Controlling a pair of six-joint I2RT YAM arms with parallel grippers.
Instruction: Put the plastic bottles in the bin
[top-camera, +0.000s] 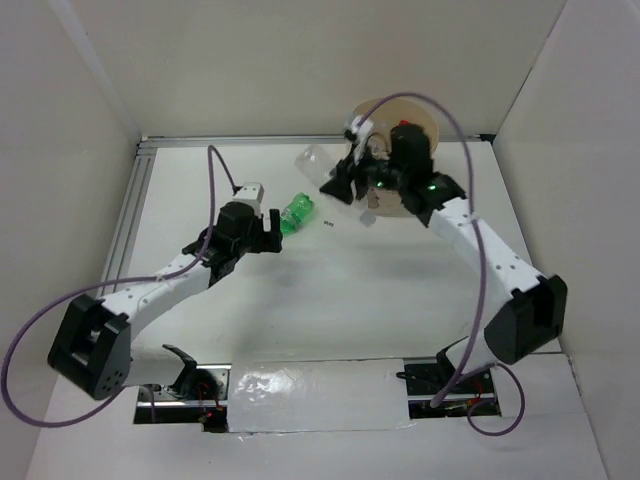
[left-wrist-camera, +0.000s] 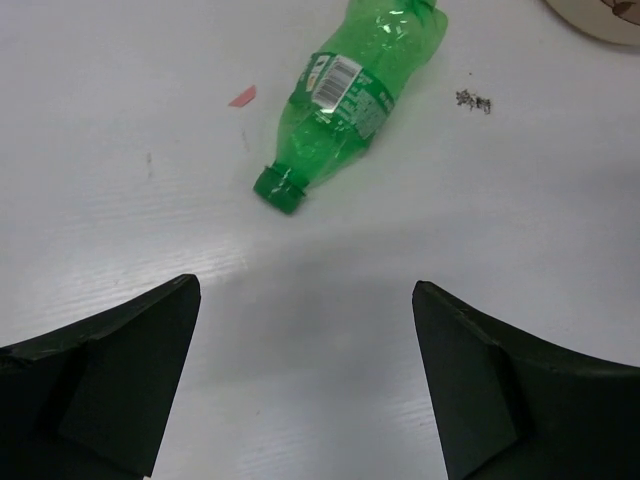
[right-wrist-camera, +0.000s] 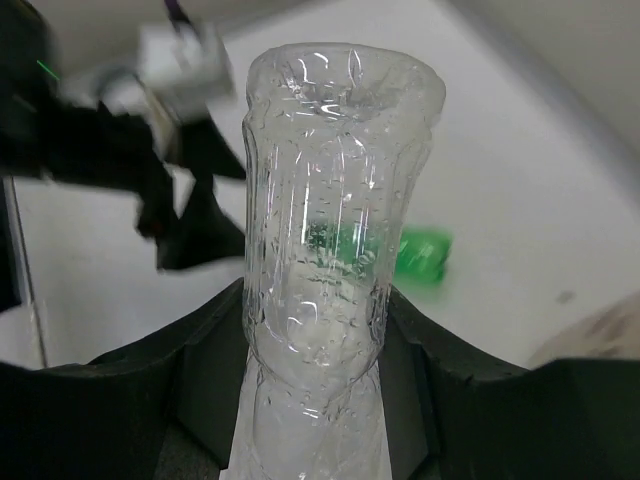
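Note:
The label is below my left gripper's fingers and to their right in the top view. My left gripper should move outward and down onto the green bottle's label (top-camera: 292, 218) (left-wrist-camera: 344, 95).
A green plastic bottle (top-camera: 298, 212) lies on its side on the white table, cap toward my left gripper (top-camera: 268, 226). In the left wrist view the green bottle (left-wrist-camera: 350, 90) lies just ahead of my open, empty left gripper (left-wrist-camera: 305, 290). My right gripper (top-camera: 343, 182) is shut on a clear crushed bottle (top-camera: 316, 160) and holds it above the table, left of the bin (top-camera: 420, 108). In the right wrist view the clear bottle (right-wrist-camera: 335, 200) stands between the fingers (right-wrist-camera: 440, 380), with the green bottle (right-wrist-camera: 420, 250) behind it. The bin's beige rim (left-wrist-camera: 600, 20) shows at the upper right.
White walls enclose the table on three sides. A metal rail (top-camera: 130, 215) runs along the left edge. A red scrap (left-wrist-camera: 242, 96) and a small dark speck (left-wrist-camera: 475, 100) lie near the green bottle. The right arm hides most of the bin from above.

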